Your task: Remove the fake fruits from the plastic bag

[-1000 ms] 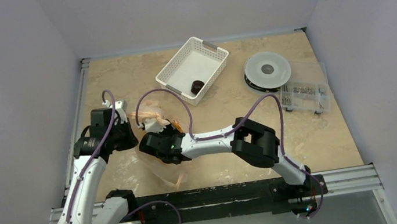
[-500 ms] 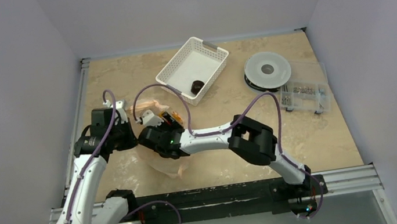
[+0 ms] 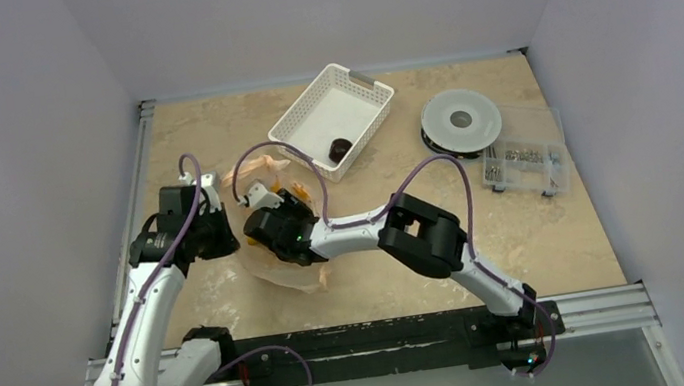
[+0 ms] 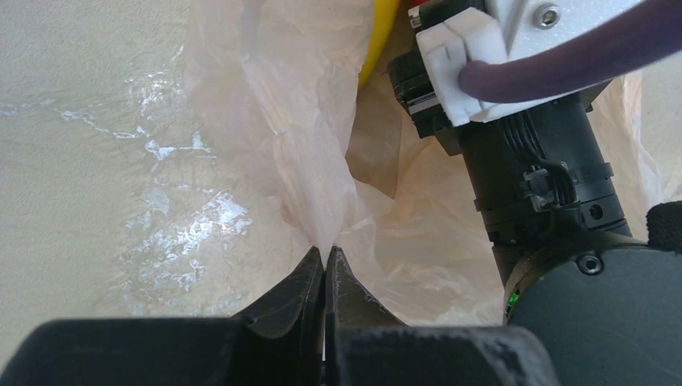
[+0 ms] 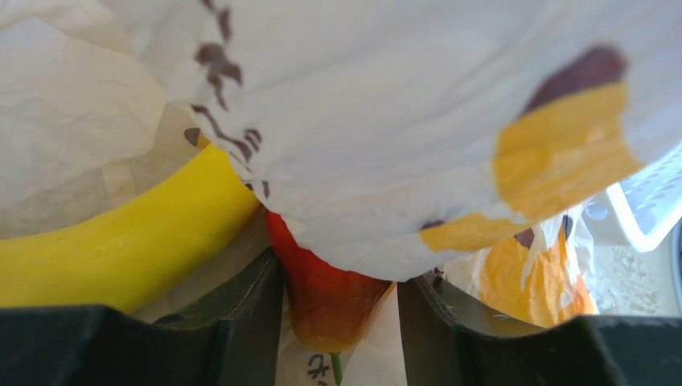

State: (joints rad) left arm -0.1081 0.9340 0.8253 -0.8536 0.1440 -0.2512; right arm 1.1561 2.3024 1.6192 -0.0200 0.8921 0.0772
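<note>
My right gripper has room on the basket's bottom [image 3: 342, 122] beside the dark fruit, so next it needs to lift the red-orange fruit from the bag [image 3: 288, 266], move outward, go down and let go of the fruit there.
The pale-orange plastic bag [image 3: 288, 266] lies crumpled left of centre. My left gripper [image 4: 325, 251] is shut on a fold of its film at the bag's left edge [image 3: 231, 239]. My right gripper [image 5: 338, 280] reaches inside the bag [image 5: 362, 112], and its jaws stand on either side of a red-orange fruit [image 5: 326, 301] and hold it. A yellow fruit [image 5: 121, 249] lies just left of it in the bag and also shows in the left wrist view [image 4: 388, 28]. A dark brown-maroon fruit [image 3: 340, 149] sits in the white basket [image 3: 373, 85].
The white basket stands behind the bag and its corner shows in the right wrist view [image 5: 651, 211]. A grey spool [image 3: 459, 122] and a clear box of small parts [image 3: 528, 163] stand at the back right. My right forearm [image 3: 363, 228] stretches across the table's middle.
My right gripper has moved farther back. The bag has bunched up and shifted away from the near edge. My left gripper has kept its hold.
</note>
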